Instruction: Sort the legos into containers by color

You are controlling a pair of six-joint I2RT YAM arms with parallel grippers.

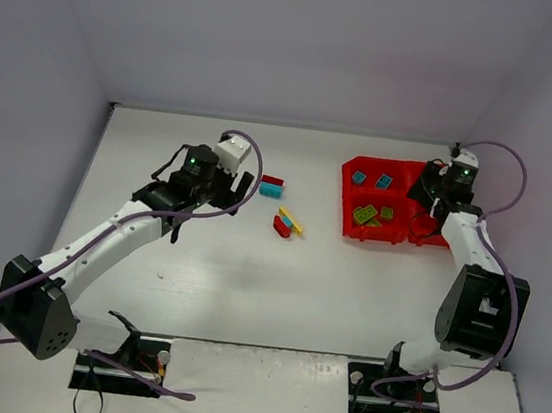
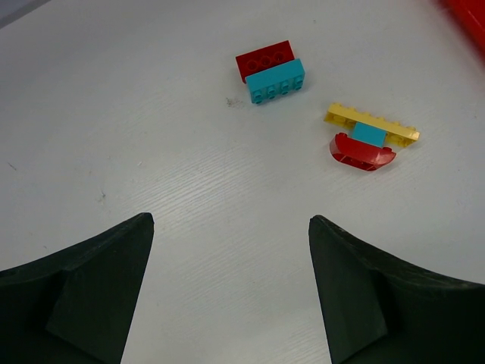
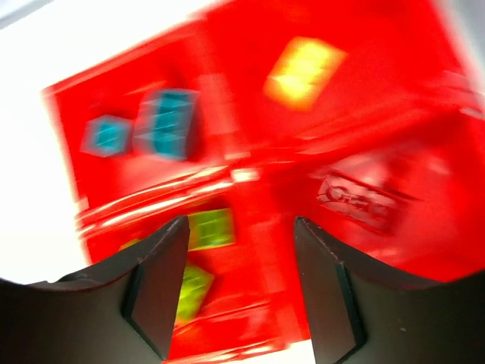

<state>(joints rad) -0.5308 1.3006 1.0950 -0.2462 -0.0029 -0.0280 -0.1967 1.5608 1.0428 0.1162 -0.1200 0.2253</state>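
Next, my right gripper goes to the left in the top view and lowers around the yellow plate's near end (image 1: pixel 298 230), since that end juts past the small cyan piece.
Loose legos lie mid-table: a red brick (image 2: pixel 264 59) against a cyan brick (image 2: pixel 276 81), and a yellow plate (image 2: pixel 371 123) with a small cyan piece (image 2: pixel 369 134) beside a curved red piece (image 2: pixel 363 152). My left gripper (image 2: pixel 229 221) hangs open just short of them, nothing between its fingers. The red tray (image 1: pixel 349 197) at the right holds cyan bricks (image 1: pixel 358 177) and lime green bricks (image 1: pixel 365 214). In the blurred right wrist view my right gripper (image 3: pixel 241 224) is open and empty above the tray's dividing wall (image 3: pixel 189 186). A yellow brick (image 3: pixel 303 72) lies in a far compartment.
White walls close the table at the back and both sides. The right arm (image 1: pixel 480 307) rises next to the tray's near right corner. Cables loop over both arms.
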